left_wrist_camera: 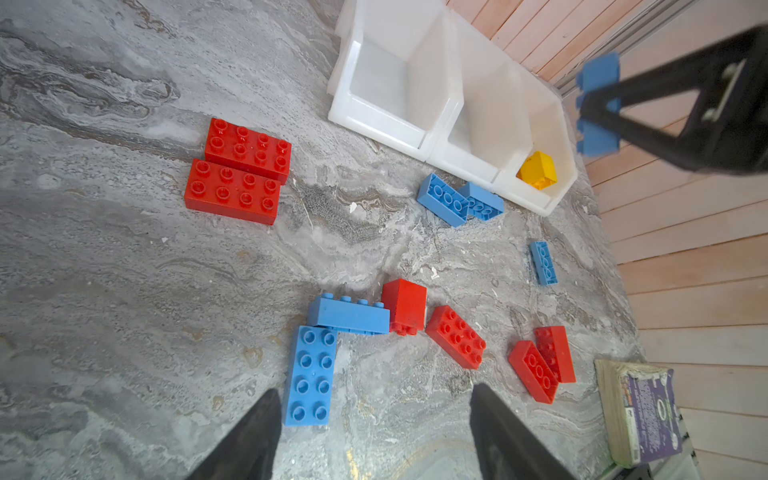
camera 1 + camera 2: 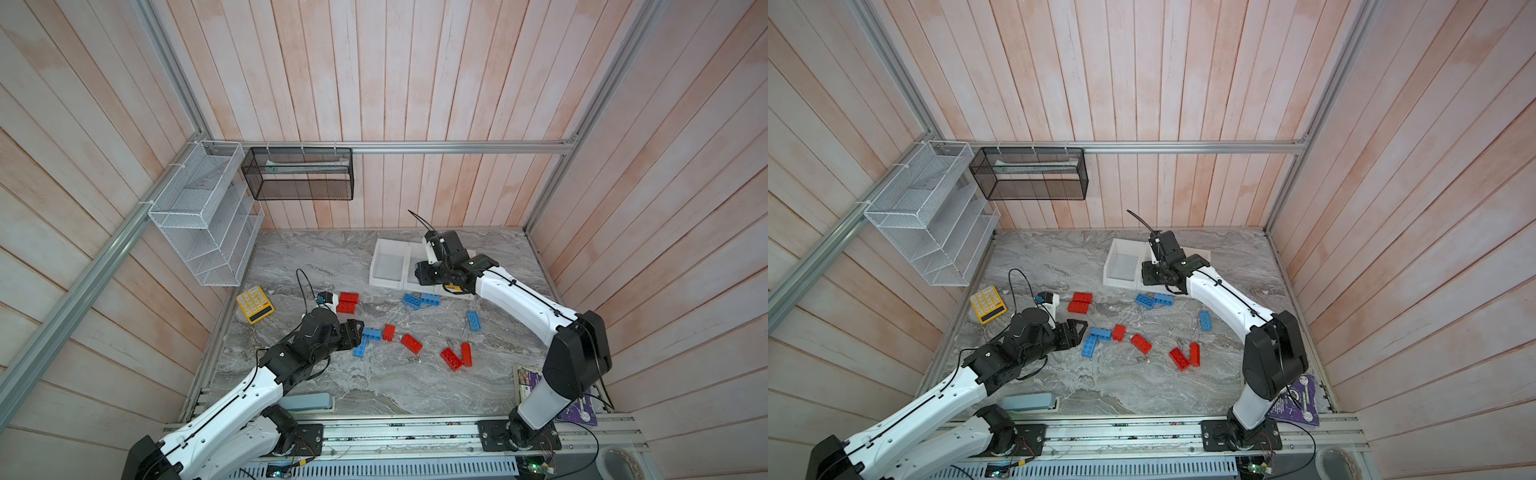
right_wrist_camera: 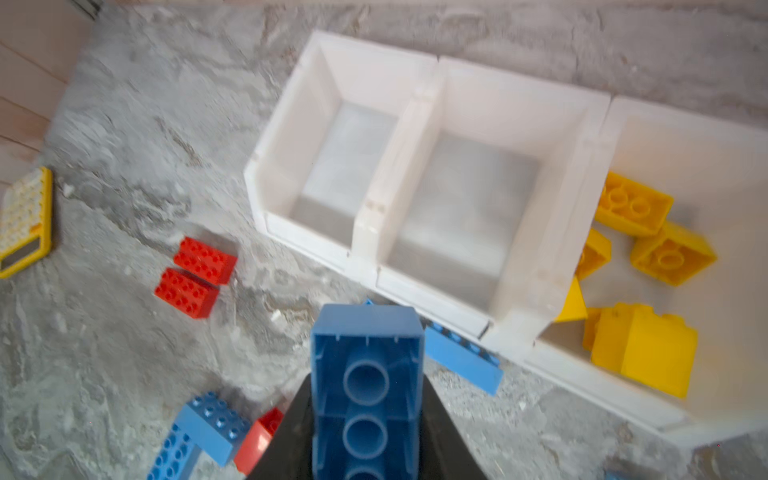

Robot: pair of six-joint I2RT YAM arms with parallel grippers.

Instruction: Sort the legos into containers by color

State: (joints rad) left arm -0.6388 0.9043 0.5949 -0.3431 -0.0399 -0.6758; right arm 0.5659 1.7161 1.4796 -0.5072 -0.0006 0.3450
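Note:
My right gripper moves outward over the middle container's empty bottom next and releases the blue lego, since that bottom lies just outward of the gripper.
My right gripper [image 3: 368, 415] is shut on a blue lego [image 3: 365, 374], its hollow underside facing the camera. It hangs by the low front of the middle one of three joined white containers [image 3: 374, 208]. The held lego also shows in the left wrist view [image 1: 598, 104]. Several yellow legos [image 3: 644, 353] lie in the right container; the other two look empty. My left gripper [image 1: 374, 395] is open and empty above the table, beside a flat blue lego [image 1: 311, 374]. Red and blue legos lie loose, among them a red pair [image 2: 347, 302] and a blue pair [image 2: 420, 300].
A yellow calculator [image 2: 254, 304] lies at the table's left edge. A white wire rack [image 2: 203, 224] and a black mesh basket [image 2: 299, 174] hang on the walls. A purple book [image 1: 644, 411] sits at the front right corner. A blue-grey block [image 2: 307, 402] lies at the front edge.

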